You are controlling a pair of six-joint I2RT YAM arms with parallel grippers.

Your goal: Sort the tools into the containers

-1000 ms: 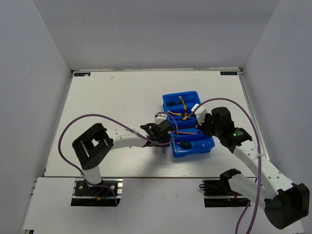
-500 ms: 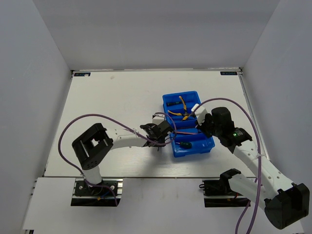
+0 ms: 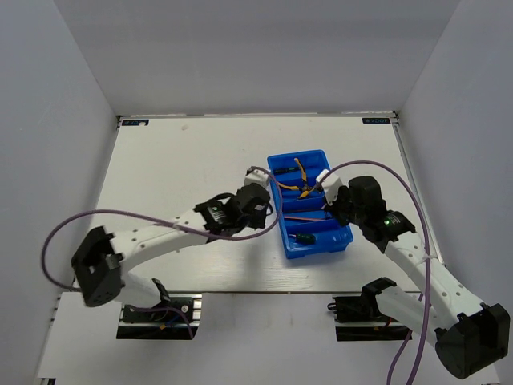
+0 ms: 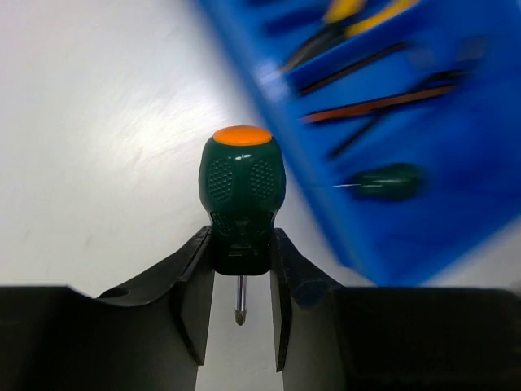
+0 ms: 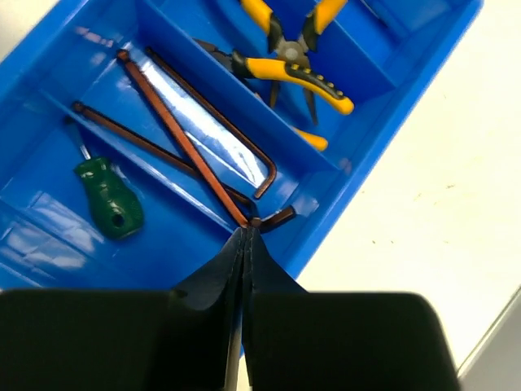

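I need to move my left gripper to the right in the top view next, over the green stubby tool's compartment of the blue tray, and let go of the screwdriver there, because a similar screwdriver lies in that compartment.
My left gripper is shut on the handle of a stubby green-black screwdriver with an orange cap, held above the table left of the blue tray. In the top view the left gripper is beside the tray's left edge. My right gripper is shut and empty, above the tray. Three hex keys, a green stubby tool and yellow pliers lie in the compartments. The right gripper hangs over the tray's right side.
White walls close in the table on three sides. Purple cables loop over both arms. The tray stands right of the table's centre.
The left arm has swung and risen. Its gripper has closed on the screwdriver and moved from the tray's front-left corner toward the far side along the left edge. The right arm has hardly moved.
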